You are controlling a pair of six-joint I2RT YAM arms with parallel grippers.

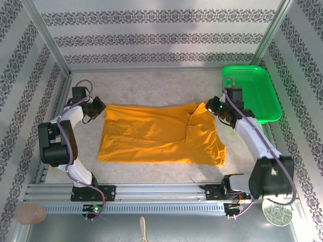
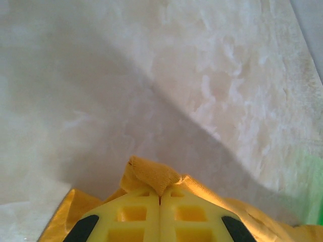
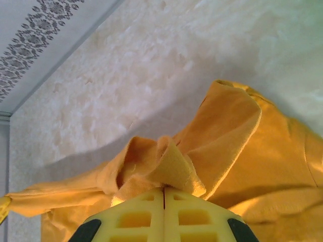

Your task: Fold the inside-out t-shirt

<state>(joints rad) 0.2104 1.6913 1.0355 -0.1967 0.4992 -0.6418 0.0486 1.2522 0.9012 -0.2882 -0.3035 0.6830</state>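
Note:
The robot's right gripper should next move back and down and release the edge of the t-shirt over the t-shirt's basket-side end point(image 1: 203, 129), since that end lies below and back from the gripper.
The mustard-orange inside-out t-shirt point(image 1: 159, 133) lies spread across the middle of the table, plain side up, no print in sight. My left gripper point(image 1: 102, 107) is shut on its far-left corner; in the left wrist view a pinched tip of the t-shirt point(image 2: 154, 175) sticks out between the yellow fingers point(image 2: 132, 214). My right gripper point(image 1: 208, 108) is shut on the far-right upper edge. A bunched fold of the t-shirt point(image 3: 166, 164) rises from its closed yellow fingers point(image 3: 136, 219), with a loose flap point(image 3: 227, 121) beyond.
A green plastic basket point(image 1: 260, 91) stands at the back right, close behind the right arm. Patterned walls enclose the table on three sides. The aluminium rail point(image 1: 151, 194) with both arm bases runs along the near edge. Bare tabletop point(image 1: 151, 83) lies behind the shirt.

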